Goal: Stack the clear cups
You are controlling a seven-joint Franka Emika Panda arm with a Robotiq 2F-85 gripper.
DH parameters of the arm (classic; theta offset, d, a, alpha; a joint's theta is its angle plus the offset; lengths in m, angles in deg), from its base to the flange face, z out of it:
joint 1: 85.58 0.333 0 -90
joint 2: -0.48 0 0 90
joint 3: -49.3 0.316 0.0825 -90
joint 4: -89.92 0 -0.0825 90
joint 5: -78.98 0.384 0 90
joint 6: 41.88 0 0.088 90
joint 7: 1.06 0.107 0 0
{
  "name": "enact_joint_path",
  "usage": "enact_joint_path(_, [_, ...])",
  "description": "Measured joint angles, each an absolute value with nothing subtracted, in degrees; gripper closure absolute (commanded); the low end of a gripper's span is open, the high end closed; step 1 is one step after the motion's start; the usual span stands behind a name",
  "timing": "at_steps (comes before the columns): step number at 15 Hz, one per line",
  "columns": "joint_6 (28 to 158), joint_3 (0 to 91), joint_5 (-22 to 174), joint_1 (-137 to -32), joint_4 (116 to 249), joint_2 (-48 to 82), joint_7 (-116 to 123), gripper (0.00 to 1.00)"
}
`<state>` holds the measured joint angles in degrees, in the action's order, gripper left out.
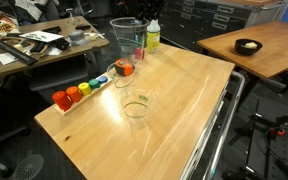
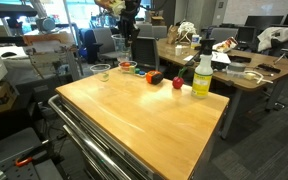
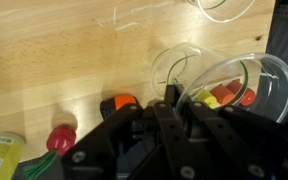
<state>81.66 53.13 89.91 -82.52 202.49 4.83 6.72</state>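
Note:
Next, my gripper carries the held cup over the second clear cup and down into that cup's rim, since that one stands open just beyond my gripper.
In the wrist view my gripper (image 3: 174,100) is shut on the wall of a clear cup (image 3: 234,85), and coloured blocks show through the cup. In an exterior view this cup (image 1: 127,35) hangs above the far end of the wooden table (image 1: 174,110); the fingers are visible there. A second clear cup (image 3: 174,62) stands just beyond the fingers, next to an orange and black tape measure (image 3: 119,103). A third clear cup (image 1: 136,108) stands alone mid-table and shows in the wrist view (image 3: 224,8) and an exterior view (image 2: 102,72). The arm and gripper (image 2: 132,38) reach down at the table's far edge.
A row of coloured blocks (image 1: 79,92) lies along one table edge. A yellow-green bottle with a white cap (image 1: 152,37) (image 2: 202,75) stands at a corner. A black bowl (image 1: 248,46) sits on a separate table. Cluttered desks surround the table.

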Motion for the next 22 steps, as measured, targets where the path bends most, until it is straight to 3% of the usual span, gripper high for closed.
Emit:
enact_joint_path(17, [93.49,54.37,86.39,-80.90,202.87,12.82,1.02,0.99])
enact_joint_path(18, [93.63,54.24,85.96,-80.91,202.87,13.29,1.01,0.69])
enact_joint_path(19, [93.66,54.14,85.65,-80.94,202.87,13.73,0.95,0.69])
enact_joint_path(22, [93.68,54.02,84.58,-81.01,202.86,14.55,0.73,0.46])
